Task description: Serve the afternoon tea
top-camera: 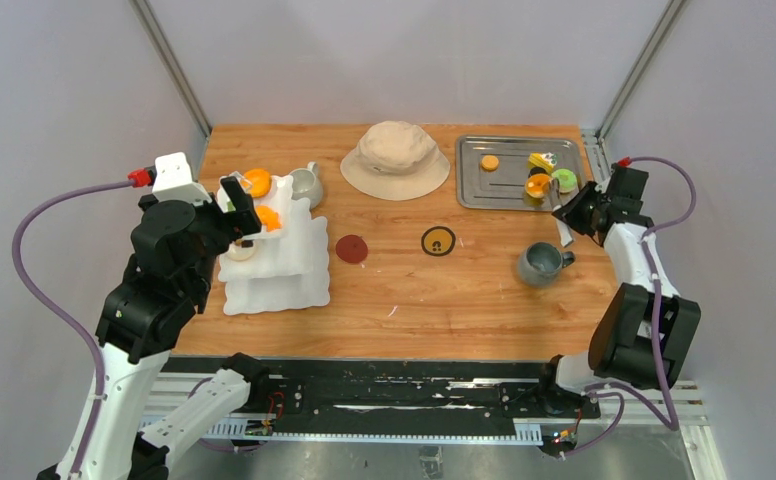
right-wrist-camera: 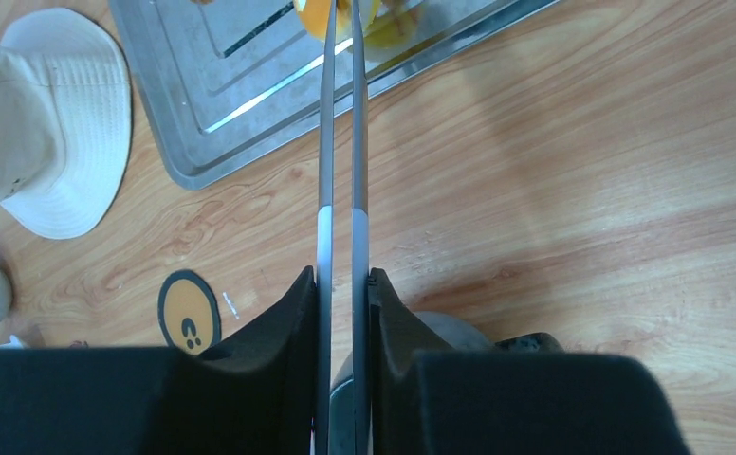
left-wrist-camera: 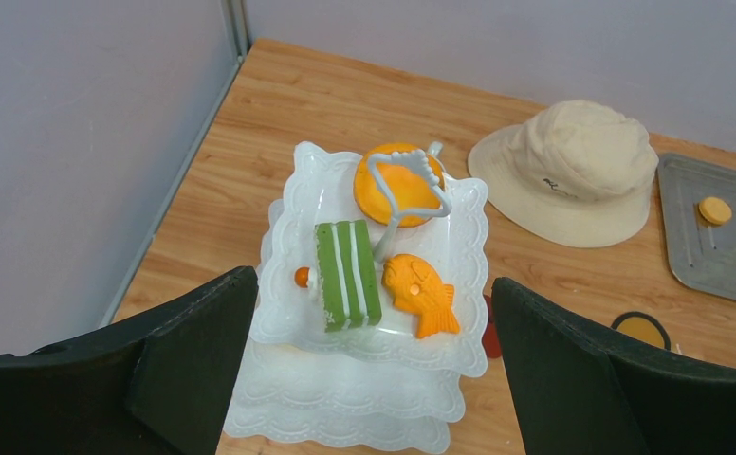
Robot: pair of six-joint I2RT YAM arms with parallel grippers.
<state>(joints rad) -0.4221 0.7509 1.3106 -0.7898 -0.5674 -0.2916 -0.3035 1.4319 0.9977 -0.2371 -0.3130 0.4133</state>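
Note:
The stand's middle shelf lies to the left in the top view, so next I need to swing my right gripper up and across to set the orange pastry in the tongs down there.
The white three-tier stand (top-camera: 276, 278) is at the left. Its top tier (left-wrist-camera: 459, 237) carries a green striped cake (left-wrist-camera: 347, 275), an orange fish pastry (left-wrist-camera: 423, 296) and a round orange pastry (left-wrist-camera: 393, 194). My left gripper (left-wrist-camera: 374, 365) hangs open above the stand's near edge, holding nothing. My right gripper (right-wrist-camera: 343, 280) is shut on the long metal tongs (right-wrist-camera: 341, 142). The tongs' tips hold an orange pastry (right-wrist-camera: 317, 14) just above the metal tray (top-camera: 504, 188). More pastries lie there: orange (top-camera: 489, 162), yellow (top-camera: 541, 160) and green (top-camera: 565, 179). A white mug (top-camera: 307, 186) is behind the stand. The grey mug (top-camera: 542, 263) sits below my right gripper (top-camera: 570, 213).
A beige bucket hat (top-camera: 396, 160) lies at the back centre between stand and tray. A red coaster (top-camera: 352, 249) and a yellow coaster with a black rim (top-camera: 438, 241) lie mid-table. Grey walls close in the back and both sides.

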